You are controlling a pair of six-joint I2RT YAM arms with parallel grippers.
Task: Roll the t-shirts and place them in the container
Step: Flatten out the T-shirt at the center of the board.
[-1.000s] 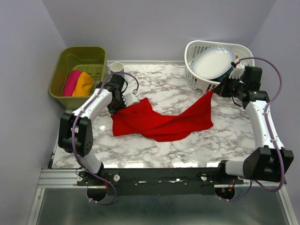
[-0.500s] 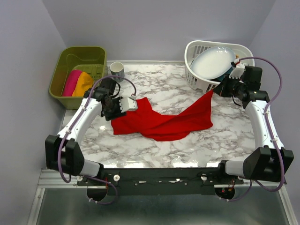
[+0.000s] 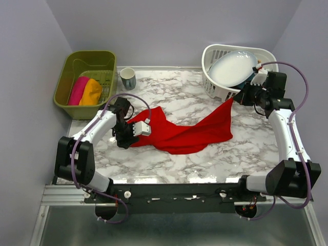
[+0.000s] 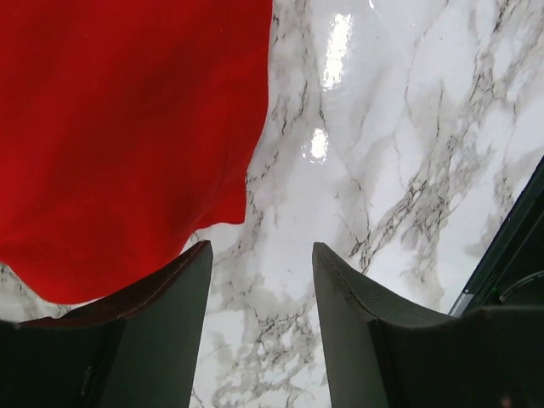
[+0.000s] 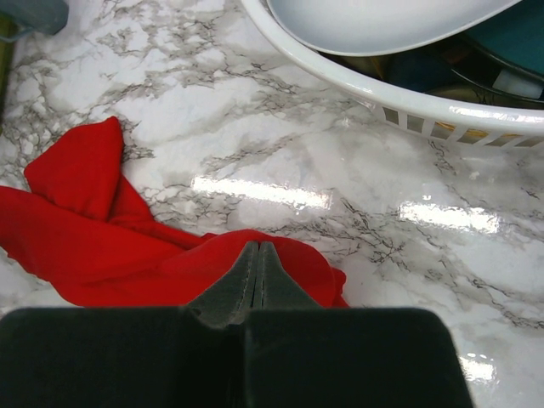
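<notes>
My left gripper lowers and shifts toward the red t-shirt (image 3: 179,132) next until its small pointed corner sits between the open fingers, since they straddle bare marble.
The large red t-shirt (image 3: 179,132) lies crumpled and spread across the middle of the marble table (image 3: 169,159). My left gripper (image 3: 126,139) hovers at the shirt's near left edge. In the left wrist view it (image 4: 262,251) is open and empty over bare marble, with the red cloth (image 4: 127,127) just beside the left finger. My right gripper (image 3: 239,98) is shut on the shirt's far right corner and holds it raised beside the white basket. In the right wrist view its jaws (image 5: 257,246) are pressed together over the red cloth (image 5: 102,246). The magenta t-shirt (image 3: 78,89) and the orange t-shirt (image 3: 92,92) lie rolled in the green bin.
A green bin (image 3: 77,64) stands at the far left. A white basket (image 3: 215,89) with a white oval plate (image 3: 233,68) stands at the far right, close to my right gripper. A mug (image 3: 127,78) stands at the table's back edge.
My left arm has swung toward the near side, taking the gripper from the shirt's far left corner to its near left edge. The right arm has not moved.
</notes>
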